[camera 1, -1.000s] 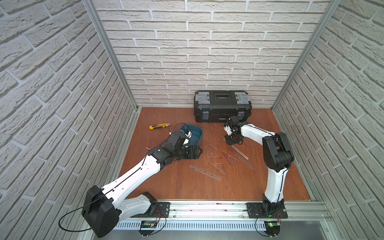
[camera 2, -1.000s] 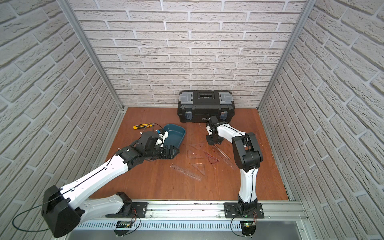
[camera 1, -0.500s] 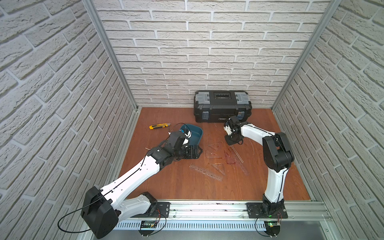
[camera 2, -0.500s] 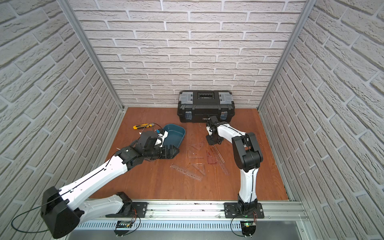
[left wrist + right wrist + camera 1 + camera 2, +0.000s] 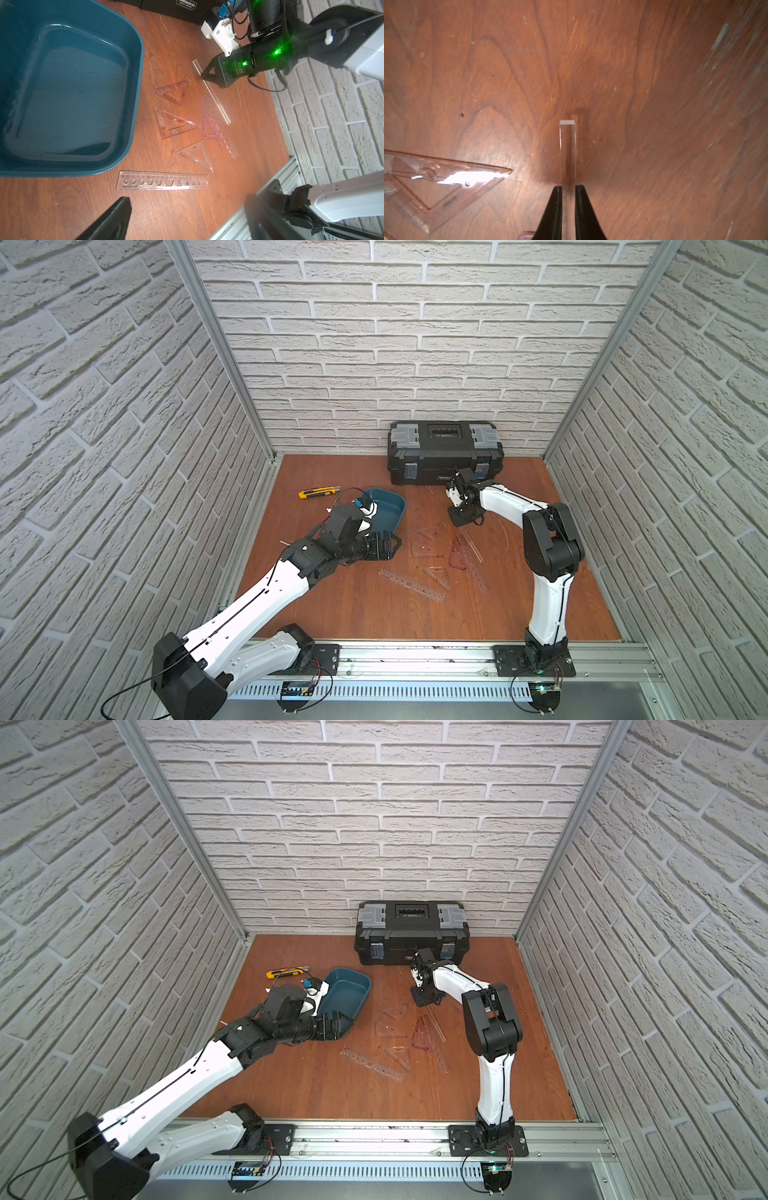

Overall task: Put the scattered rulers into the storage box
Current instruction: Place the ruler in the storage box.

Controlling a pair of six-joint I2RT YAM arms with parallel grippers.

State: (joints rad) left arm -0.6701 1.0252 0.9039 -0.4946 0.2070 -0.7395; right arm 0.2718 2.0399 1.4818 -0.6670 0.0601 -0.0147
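Note:
The right gripper lifts, turns, moves over the box's far end (image 5: 386, 501), lowers and releases the held ruler next, since it lies at an angle to the box's long sides.
The teal storage box (image 5: 390, 512) (image 5: 137, 83) stands left of centre with nothing in it. Several clear rulers lie on the wood to its right: a stencil ruler (image 5: 162, 183) (image 5: 411, 584), clear set squares (image 5: 173, 92) (image 5: 172, 122) (image 5: 195, 154) and a purplish one (image 5: 459, 553). My right gripper (image 5: 568, 187) (image 5: 457, 522) is down at the board, shut on one end of a narrow clear straight ruler (image 5: 568, 155) (image 5: 216, 99). The left gripper (image 5: 187, 216) (image 5: 392, 545) hovers open by the box's near corner, holding nothing.
A black toolbox (image 5: 444, 452) stands against the back wall just behind the right gripper. A yellow utility knife (image 5: 318, 492) lies left of the box. Brick walls close three sides, and an aluminium rail (image 5: 415, 655) runs along the front.
The right gripper's jaws have closed onto the clear straight ruler, and the ruler's free end has swung a little across the board. The left arm has barely moved.

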